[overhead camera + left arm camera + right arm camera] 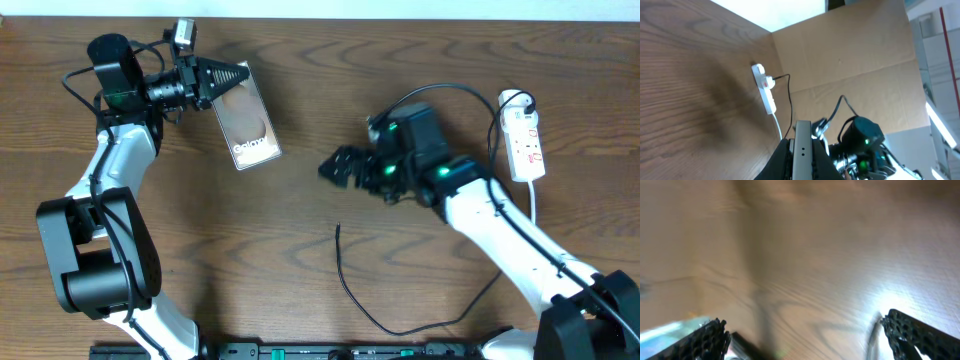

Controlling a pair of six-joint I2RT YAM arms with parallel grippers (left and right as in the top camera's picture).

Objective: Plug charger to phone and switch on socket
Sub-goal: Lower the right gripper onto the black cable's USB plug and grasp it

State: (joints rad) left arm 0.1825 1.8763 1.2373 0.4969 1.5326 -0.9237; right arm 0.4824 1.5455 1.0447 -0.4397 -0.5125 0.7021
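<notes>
The charger tip lies free nearer my base than my open fingertips. My right gripper tilts downward and comes back and down onto it next.
My left gripper (pixel 232 76) is shut on the top edge of the phone (pixel 246 118), a silvery slab with white "Galaxy" text, held tilted at the upper left. In the left wrist view the phone's grey edge (pixel 801 150) sits between my fingers. The charger cable (pixel 350 290) lies on the table in front, its tip (pixel 338 229) free. My right gripper (pixel 337 166) is open and empty above the table, above the tip; its fingers (pixel 805 335) are wide apart in the blurred right wrist view. The white socket (pixel 526 140) lies at the far right, also in the left wrist view (pixel 764 87).
A black cable (pixel 470 100) runs from the socket's plug over behind my right arm. The socket's white cord (pixel 534 200) trails toward the front. The table's back edge runs along the top, with brown cardboard (pixel 850 60) beyond the right side.
</notes>
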